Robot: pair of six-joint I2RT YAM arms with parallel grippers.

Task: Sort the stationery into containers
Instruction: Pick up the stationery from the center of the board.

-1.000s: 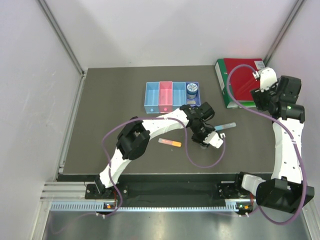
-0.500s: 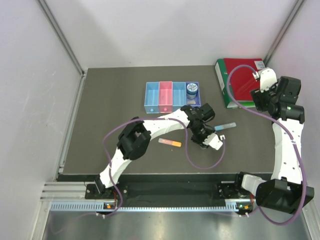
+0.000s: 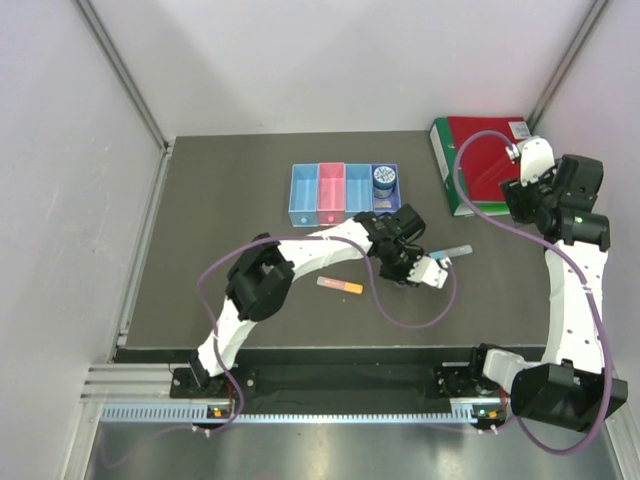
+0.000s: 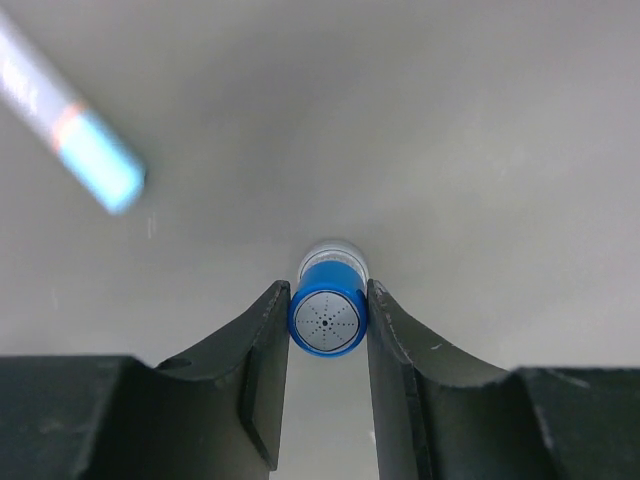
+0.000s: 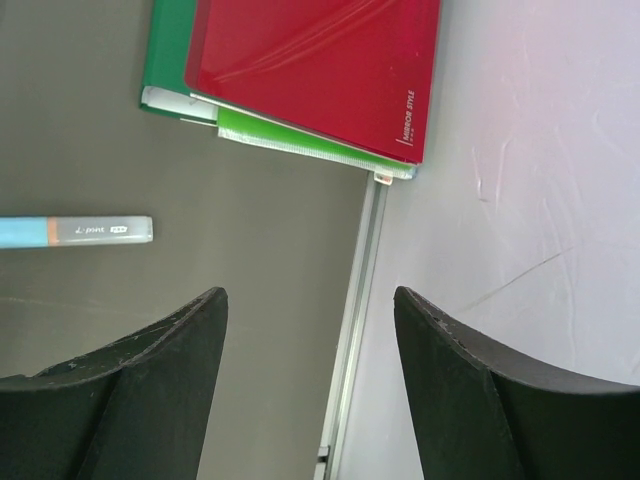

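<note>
The bottle next rises and moves outward, left in the top view, to the empty light blue end bin (image 3: 304, 186). My left gripper will then lower inside and release it.
The containers (image 3: 345, 193) are a row of four joined bins at mid-table: light blue, pink, light blue, purple. A round blue jar (image 3: 384, 180) stands in the purple bin. My left gripper (image 3: 410, 266) sits just in front of the purple bin. In the left wrist view the gripper (image 4: 328, 292) is shut on the cap of a tiny blue-capped bottle (image 4: 328, 322), seen from above. A light blue bar (image 3: 450, 252) lies to its right, and also shows in the left wrist view (image 4: 80, 140) and the right wrist view (image 5: 75, 232). A pink-orange bar (image 3: 340, 286) lies to its left. My right gripper (image 3: 528, 170) (image 5: 308, 295) is open and empty.
A red binder (image 3: 485, 160) on a green binder (image 3: 445, 180) lies at the far right corner; both show in the right wrist view (image 5: 300, 70). The right wall and its metal rail (image 5: 355, 330) run beneath the right gripper. A purple cable loops in front of the left gripper.
My left gripper, shut on the bottle, has shifted a little toward the far side and turned slightly. The right arm has barely moved.
</note>
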